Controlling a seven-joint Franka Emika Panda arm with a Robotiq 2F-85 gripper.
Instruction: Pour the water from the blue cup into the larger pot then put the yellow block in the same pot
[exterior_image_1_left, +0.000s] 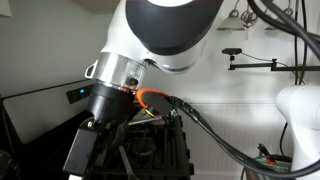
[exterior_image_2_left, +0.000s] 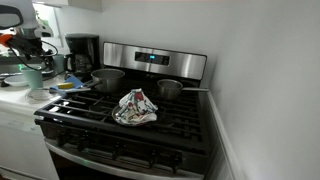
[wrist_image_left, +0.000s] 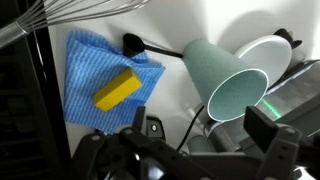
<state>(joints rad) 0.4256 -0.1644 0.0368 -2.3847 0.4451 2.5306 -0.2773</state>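
The gripper's open fingers are on either side of the cup's rim on the yellow block's side (exterior_image_2_left: 34, 69) (wrist_image_left: 210, 102), which is below, so the gripper will move down over that rim next.
In the wrist view the pale blue cup (wrist_image_left: 222, 78) stands on the white counter with its wide rim towards the camera. My gripper (wrist_image_left: 207, 125) is open. Its fingers straddle the cup's rim, the right finger close to it and the left one apart. The yellow block (wrist_image_left: 117, 88) lies on a blue cloth (wrist_image_left: 88, 62) left of the cup. In an exterior view the cup (exterior_image_2_left: 33, 76) is on the counter left of the stove, under my gripper (exterior_image_2_left: 30, 62). The larger pot (exterior_image_2_left: 108, 78) sits on the stove's back left burner, and the yellow block (exterior_image_2_left: 65, 87) lies beside it.
A smaller steel pot (exterior_image_2_left: 170, 89) sits on the back right burner and a crumpled cloth (exterior_image_2_left: 135, 108) lies mid-stove. A coffee maker (exterior_image_2_left: 85, 52) stands behind the counter. A white bowl (wrist_image_left: 268, 55), a black spoon (wrist_image_left: 135, 43) and a whisk (wrist_image_left: 60, 14) lie near the cup.
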